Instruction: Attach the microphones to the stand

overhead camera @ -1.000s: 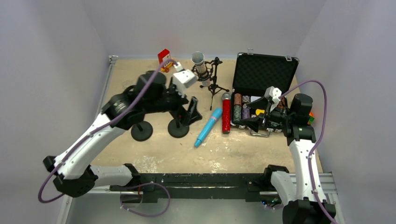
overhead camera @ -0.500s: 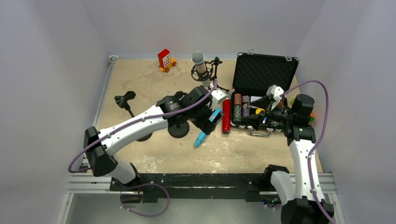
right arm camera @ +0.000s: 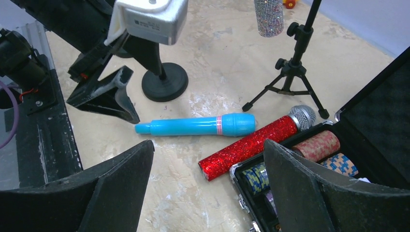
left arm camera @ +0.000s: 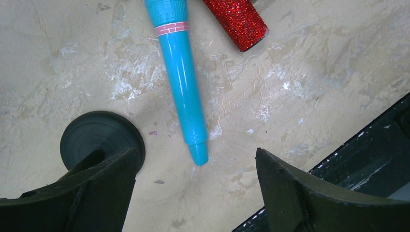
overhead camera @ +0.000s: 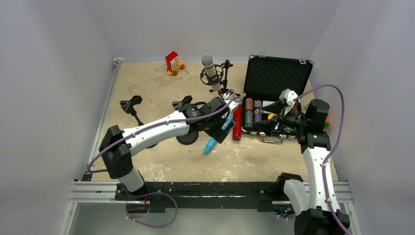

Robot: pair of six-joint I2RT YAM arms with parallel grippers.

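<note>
My left gripper is open above the tail end of the blue microphone (overhead camera: 211, 143) (left arm camera: 195, 131), which lies on the table below the gap between its fingers, so it will move down onto it next and close.
The light blue microphone (overhead camera: 211, 143) lies on the table, also in the left wrist view (left arm camera: 181, 82) and the right wrist view (right arm camera: 198, 125). The red-glitter microphone (overhead camera: 237, 122) lies beside it, next to the case. The silver-glitter microphone (overhead camera: 209, 67) sits upright in a black tripod stand (overhead camera: 225, 90). Two round-base stands with clips stand at left (overhead camera: 131, 104) and centre (overhead camera: 187, 137). My left gripper (overhead camera: 222, 128) hovers open over the blue microphone, its fingers either side of the tail end (left arm camera: 196, 159). My right gripper (overhead camera: 263, 128) is open and empty by the case front (right arm camera: 208, 150).
An open black case (overhead camera: 276, 78) with poker chips (right arm camera: 316, 145) stands at the right. A red and yellow toy (overhead camera: 172, 62) is at the back. A round stand base (left arm camera: 101, 142) is close to my left finger. A black rail (overhead camera: 205, 188) runs along the near edge.
My left arm has come down and well to the right, and now hangs over the blue microphone. The right arm has not moved.
</note>
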